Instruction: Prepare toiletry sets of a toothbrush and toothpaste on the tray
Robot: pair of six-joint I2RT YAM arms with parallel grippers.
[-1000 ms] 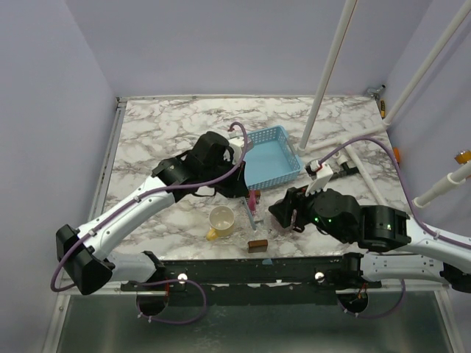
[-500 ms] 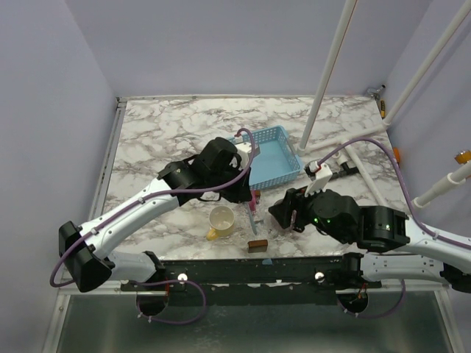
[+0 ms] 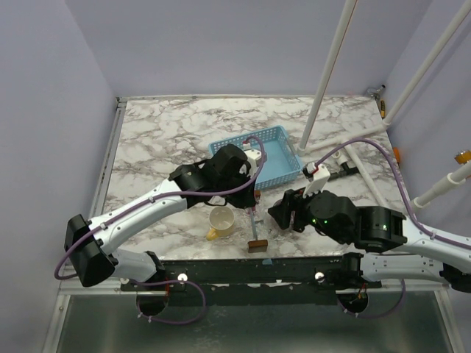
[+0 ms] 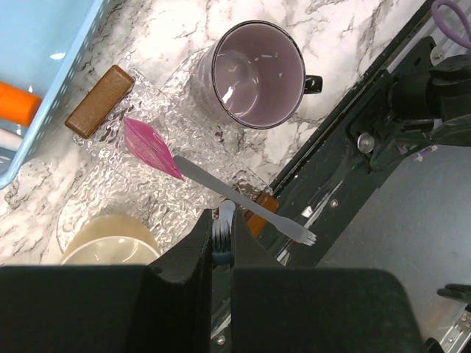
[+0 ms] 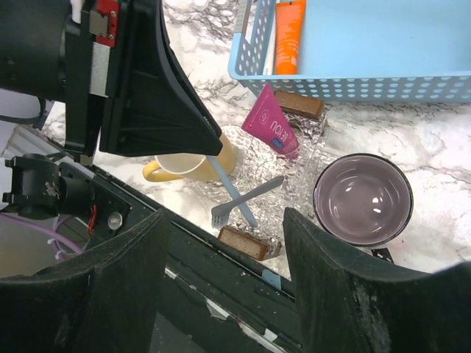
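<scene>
My left gripper will next go down toward the plastic wrap [image 3: 255, 218] [image 4: 191, 203] beside the pink toothpaste and let go of the toothbrush, because the toothbrush's handle slants down from the raised bristle end.
My left gripper [image 4: 222, 220] is shut on the bristle end of the light blue toothbrush [image 5: 232, 191]. Its handle slants down across a grey toothbrush [image 5: 250, 197] that lies on crinkled plastic wrap. In the top view the left gripper [image 3: 254, 202] is just in front of the blue tray [image 3: 285, 160]. The orange toothpaste [image 5: 288, 37] lies in the tray [image 5: 383, 44]. The pink toothpaste [image 5: 271, 121] lies on the wrap outside the tray's near wall. My right gripper [image 5: 224, 215] is open and empty, above the table's front edge.
A purple-grey mug [image 5: 362, 198] and a yellow mug [image 3: 221, 220] stand on either side of the wrap. One brown block [image 5: 298, 105] lies against the tray and another [image 3: 257, 245] at the table's front edge. White poles rise at the back right.
My left gripper has moved from the tray's near-left corner to the right and towards the front, over the toothbrush. The right arm has not moved.
</scene>
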